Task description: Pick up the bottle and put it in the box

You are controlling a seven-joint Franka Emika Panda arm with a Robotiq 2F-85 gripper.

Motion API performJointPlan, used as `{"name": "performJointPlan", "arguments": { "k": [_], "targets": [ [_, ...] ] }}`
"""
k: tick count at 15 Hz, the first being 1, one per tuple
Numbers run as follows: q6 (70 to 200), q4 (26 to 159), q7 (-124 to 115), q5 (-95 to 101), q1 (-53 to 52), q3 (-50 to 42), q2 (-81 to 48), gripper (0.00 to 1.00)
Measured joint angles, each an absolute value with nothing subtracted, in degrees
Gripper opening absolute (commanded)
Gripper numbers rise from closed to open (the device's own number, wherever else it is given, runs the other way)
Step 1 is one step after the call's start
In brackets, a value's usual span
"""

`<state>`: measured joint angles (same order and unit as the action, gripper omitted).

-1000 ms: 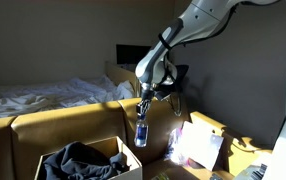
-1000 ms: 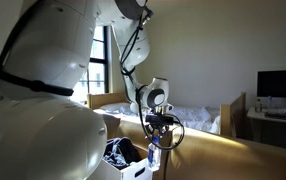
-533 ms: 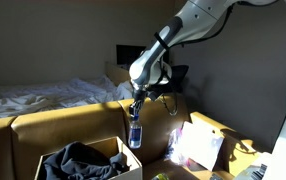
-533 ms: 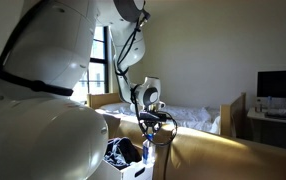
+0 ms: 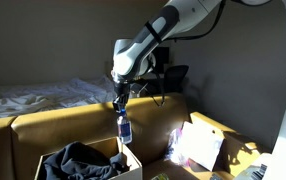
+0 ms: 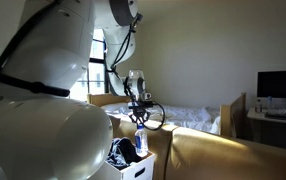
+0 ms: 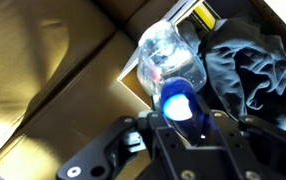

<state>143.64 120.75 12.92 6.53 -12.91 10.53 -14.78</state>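
The bottle still hangs above the edge of the box, so my gripper will next move sideways past the rim of the box and down toward the dark cloth (image 5: 75,160) in the box to let go of the bottle.
My gripper (image 5: 120,103) is shut on the cap end of a clear plastic bottle (image 5: 123,128) with a blue cap, which hangs upright below it. The bottle is in the air just above the right edge of an open cardboard box (image 5: 126,157) holding dark cloth (image 5: 75,160). In the other exterior view the bottle (image 6: 141,139) hangs over the box (image 6: 143,162). In the wrist view the blue cap (image 7: 177,104) sits between my fingers (image 7: 179,122), the clear body (image 7: 168,55) points at the box's rim (image 7: 133,70) and the grey cloth (image 7: 245,62).
A tan couch back (image 5: 73,125) runs behind the box, with a bed and white bedding (image 5: 43,95) beyond. A clear plastic bag and a flat white panel stand to the right. A monitor on a desk (image 6: 279,90) is far off.
My arm has carried the bottle leftward in the exterior view with the couch, from beside the box to over its right edge. The grip has not changed.
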Motion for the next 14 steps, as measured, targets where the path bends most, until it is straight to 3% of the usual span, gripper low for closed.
{"name": "performJointPlan", "arguments": {
  "k": [7,14],
  "targets": [
    [148.9,118.7,19.0,-3.7,-11.3,16.8,-23.2,0.15],
    [162.2,120.2,23.4,-11.6,-2.1,22.9,-33.8,0.15]
  ]
}}
